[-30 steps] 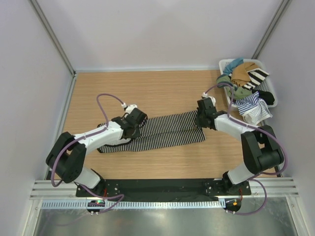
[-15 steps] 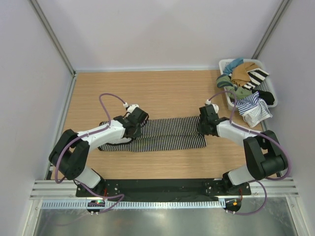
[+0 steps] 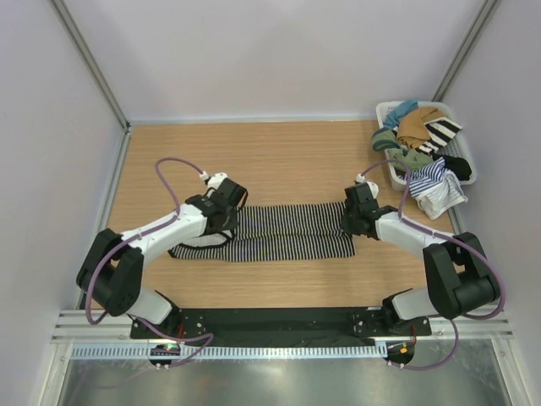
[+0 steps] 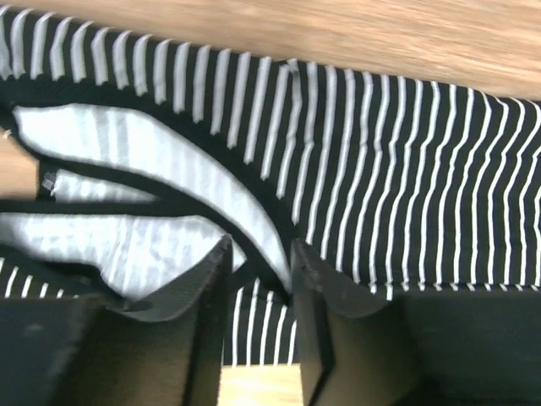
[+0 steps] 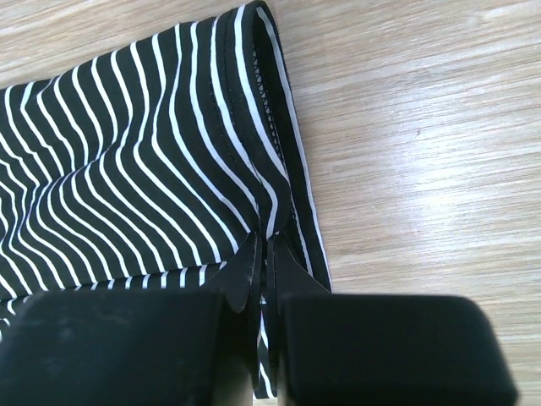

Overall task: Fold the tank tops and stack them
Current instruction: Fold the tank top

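Observation:
The tank top's hem [image 3: 347, 231] [image 5: 267, 234] goes back toward the base bar and left in the top view next, drawn by my turning right gripper, since the folded tank top lies crosswise.
The fine black-and-white striped tank top [image 3: 287, 230] lies on the table as a long band folded lengthwise. My left gripper [image 3: 226, 218] hovers over its strap end. In the left wrist view the left gripper [image 4: 260, 254] is open, with the armhole edge and stripes [image 4: 380, 178] showing between and beyond the fingers. My right gripper [image 3: 350, 222] is at the hem end. In the right wrist view the right gripper [image 5: 264, 245] is shut on the hem [image 5: 279, 194]. The blue-and-white tank top [image 3: 427, 176] hangs over the basket's near rim.
A white basket [image 3: 385, 108] at the back right holds tan, green, teal and black clothes and a bold-striped cloth [image 3: 441, 131]. Bare wooden table [image 3: 279, 156] lies behind the folded top. A black base bar [image 3: 270, 321] runs along the near edge.
The right gripper came toward the near edge and slightly right, drawing the folded top's hem end with it. The band is now straighter. The left gripper then drew back slightly left.

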Robot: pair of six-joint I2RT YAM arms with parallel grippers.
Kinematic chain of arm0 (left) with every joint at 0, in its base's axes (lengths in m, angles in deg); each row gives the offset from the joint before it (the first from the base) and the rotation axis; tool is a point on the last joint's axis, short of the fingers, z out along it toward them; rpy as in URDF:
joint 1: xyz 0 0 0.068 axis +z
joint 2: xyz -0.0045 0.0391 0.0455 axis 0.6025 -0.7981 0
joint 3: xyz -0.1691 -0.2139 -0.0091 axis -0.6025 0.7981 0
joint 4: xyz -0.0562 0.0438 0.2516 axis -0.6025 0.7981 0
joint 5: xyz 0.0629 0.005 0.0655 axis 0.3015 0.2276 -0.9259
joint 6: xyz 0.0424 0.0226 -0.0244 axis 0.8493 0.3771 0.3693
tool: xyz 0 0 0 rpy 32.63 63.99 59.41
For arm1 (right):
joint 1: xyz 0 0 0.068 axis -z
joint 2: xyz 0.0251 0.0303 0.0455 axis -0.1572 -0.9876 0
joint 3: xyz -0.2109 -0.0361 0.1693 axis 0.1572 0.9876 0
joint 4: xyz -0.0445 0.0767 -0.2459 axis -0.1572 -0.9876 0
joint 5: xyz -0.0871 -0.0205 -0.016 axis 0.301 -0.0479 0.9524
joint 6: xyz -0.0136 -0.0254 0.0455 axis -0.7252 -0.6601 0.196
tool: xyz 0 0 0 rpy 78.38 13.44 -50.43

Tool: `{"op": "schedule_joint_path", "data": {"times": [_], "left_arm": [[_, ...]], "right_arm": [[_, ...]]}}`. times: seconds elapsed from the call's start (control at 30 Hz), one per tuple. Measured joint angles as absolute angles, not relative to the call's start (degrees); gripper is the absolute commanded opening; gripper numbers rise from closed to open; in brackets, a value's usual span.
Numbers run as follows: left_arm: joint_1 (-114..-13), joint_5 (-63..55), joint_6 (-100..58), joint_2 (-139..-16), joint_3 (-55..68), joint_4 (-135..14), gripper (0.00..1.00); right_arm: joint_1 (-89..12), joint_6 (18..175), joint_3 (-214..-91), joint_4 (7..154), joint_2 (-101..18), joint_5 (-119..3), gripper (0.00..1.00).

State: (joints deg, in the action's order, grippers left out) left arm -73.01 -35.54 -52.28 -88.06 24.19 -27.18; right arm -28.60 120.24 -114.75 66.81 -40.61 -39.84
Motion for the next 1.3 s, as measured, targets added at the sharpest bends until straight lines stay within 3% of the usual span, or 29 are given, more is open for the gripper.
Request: {"op": "schedule_joint_path", "data": {"times": [0.23, 0.27, 0.3, 0.33, 0.37, 0.73, 1.0, 1.3], "left_arm": [[-71.3, -37.4, -60.1, -73.6, 31.4, -24.4, 0.41], [-70.2, -37.5, -61.7, -71.5, 32.4, -23.7, 0.49], [-68.4, -37.6, -63.3, -69.5, 33.4, -23.1, 0.82], [-66.6, -37.5, -64.6, -67.7, 34.5, -22.3, 0.91], [-64.8, -37.4, -66.9, -65.8, 35.7, -21.5, 0.93], [-61.5, -37.3, -88.9, -44.6, 50.4, -17.2, 0.91], [-59.7, -36.9, -94.0, -53.4, 54.5, -23.0, 0.95], [-53.0, -38.4, -93.4, -66.0, 52.8, -40.5, 0.88]], "right_arm": [[-28.6, 120.2, -114.7, 66.5, -40.6, -39.8, 0.01], [-28.6, 120.2, -114.7, 66.5, -40.6, -39.8, 0.01], [-28.6, 120.2, -114.7, 66.5, -40.6, -39.8, 0.01], [-28.6, 120.2, -114.7, 66.5, -40.6, -39.8, 0.01], [-28.6, 120.2, -114.7, 66.5, -40.6, -39.8, 0.01], [-28.6, 120.3, -114.7, 66.5, -40.6, -39.9, 0.01], [-28.6, 120.5, -114.7, 66.3, -40.6, -40.4, 0.01], [-28.6, 121.9, -114.1, 65.7, -39.9, -43.8, 0.01]]}}
